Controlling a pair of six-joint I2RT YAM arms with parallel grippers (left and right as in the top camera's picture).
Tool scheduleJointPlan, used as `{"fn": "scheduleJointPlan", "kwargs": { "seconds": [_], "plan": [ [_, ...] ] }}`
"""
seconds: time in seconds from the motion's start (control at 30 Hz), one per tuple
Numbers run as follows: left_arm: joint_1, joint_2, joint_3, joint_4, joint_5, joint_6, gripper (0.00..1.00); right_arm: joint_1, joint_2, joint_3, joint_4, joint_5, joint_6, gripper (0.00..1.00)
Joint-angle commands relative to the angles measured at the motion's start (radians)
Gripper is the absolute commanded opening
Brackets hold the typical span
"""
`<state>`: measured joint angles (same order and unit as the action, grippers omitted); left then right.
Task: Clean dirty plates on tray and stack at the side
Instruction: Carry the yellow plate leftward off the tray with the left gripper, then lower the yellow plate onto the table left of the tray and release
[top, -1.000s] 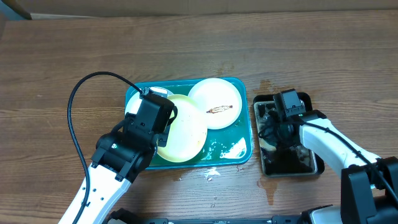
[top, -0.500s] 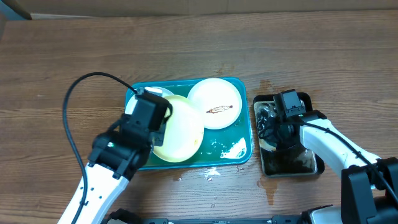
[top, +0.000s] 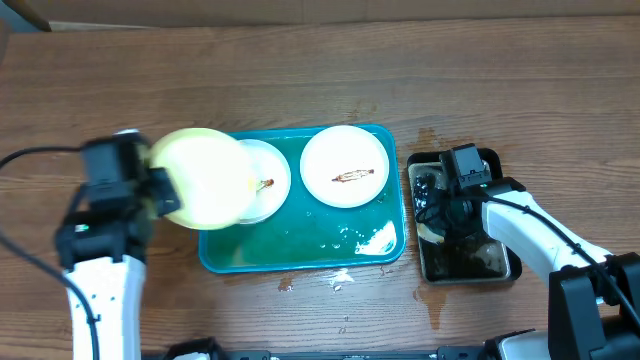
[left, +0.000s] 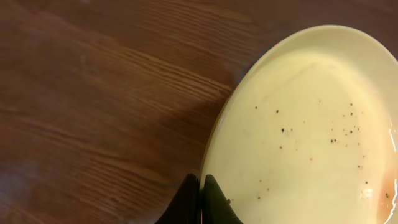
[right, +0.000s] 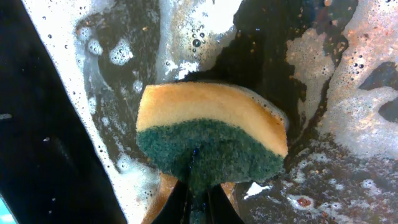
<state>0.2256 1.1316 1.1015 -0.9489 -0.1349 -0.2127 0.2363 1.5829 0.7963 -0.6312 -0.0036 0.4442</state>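
Observation:
Next, my left gripper moves to the left in the overhead view and down onto the bare wood to release the plate, since it still overhangs the tray.
My left gripper (top: 152, 188) (left: 201, 186) is shut on the rim of the pale yellow-green plate (top: 202, 177) (left: 305, 124). It holds the plate above the teal tray's (top: 300, 262) left edge and the wood beside it. Small dark specks dot the plate's face. Two white plates lie in the tray: one (top: 268, 180) partly under the held plate, the other (top: 345, 167) at the right, both with a brown smear. My right gripper (top: 446, 215) (right: 199, 190) sits low in the black tray (top: 497, 262), shut on a yellow-and-green sponge (right: 211, 130).
Soapy foam and water lie in the teal tray's front right corner (top: 375, 240), and drops are on the table in front of it (top: 338, 280). The black tray holds dark foamy water (right: 336, 93). The left arm's black cable (top: 30, 265) loops at the table's left.
The left arm swung left and carried the yellow-green plate from the tray's middle to its left edge, uncovering the white plate beneath. The right arm stayed in the black tray.

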Motion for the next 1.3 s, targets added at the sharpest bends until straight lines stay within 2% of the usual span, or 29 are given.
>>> {"fn": "scheduleJointPlan", "kwargs": {
  "seconds": [0.0, 0.17, 0.4, 0.57, 0.8, 0.83, 0.9, 0.93, 0.97, 1.07, 1.17, 1.27],
  "plan": [
    [0.154, 0.047, 0.027, 0.019, 0.111, -0.045, 0.04, -0.001, -0.009, -0.025, -0.009, 0.012, -0.004, 0.04],
    [0.323, 0.179, 0.027, 0.034, 0.132, -0.076, 0.04, -0.001, -0.009, -0.025, -0.01, 0.009, -0.005, 0.04],
    [0.465, 0.381, 0.027, 0.082, 0.156, -0.169, 0.04, -0.001, -0.009, -0.025, -0.01, 0.009, -0.007, 0.04],
    [0.515, 0.489, 0.027, 0.147, 0.188, -0.169, 0.04, -0.001, -0.009, -0.025, -0.025, 0.009, -0.007, 0.04],
    [0.517, 0.546, 0.027, 0.176, 0.193, -0.169, 0.05, -0.001, -0.009, -0.025, -0.032, 0.009, -0.007, 0.04],
    [0.517, 0.545, 0.028, 0.18, 0.209, -0.167, 0.1, -0.001, -0.009, -0.025, -0.031, 0.009, -0.007, 0.04],
    [0.517, 0.539, 0.031, 0.193, 0.274, -0.148, 0.42, -0.001, -0.009, -0.025, -0.031, 0.009, -0.007, 0.04],
    [0.517, 0.536, 0.035, 0.196, 0.315, -0.14, 0.53, -0.001, -0.009, -0.025, -0.031, 0.009, -0.007, 0.04],
    [0.517, 0.533, 0.043, 0.195, 0.35, -0.138, 0.58, -0.001, -0.009, -0.025, -0.031, 0.01, -0.007, 0.04],
    [0.512, 0.507, 0.079, 0.185, 0.467, -0.1, 0.65, -0.001, -0.009, -0.025, -0.032, 0.01, -0.007, 0.04],
    [0.485, 0.462, 0.109, 0.162, 0.544, -0.07, 0.66, -0.001, -0.009, -0.025, -0.032, 0.01, -0.007, 0.04],
    [0.422, 0.41, 0.111, 0.157, 0.562, -0.018, 0.67, -0.001, -0.009, -0.025, -0.031, 0.01, -0.007, 0.04]
  ]
}}
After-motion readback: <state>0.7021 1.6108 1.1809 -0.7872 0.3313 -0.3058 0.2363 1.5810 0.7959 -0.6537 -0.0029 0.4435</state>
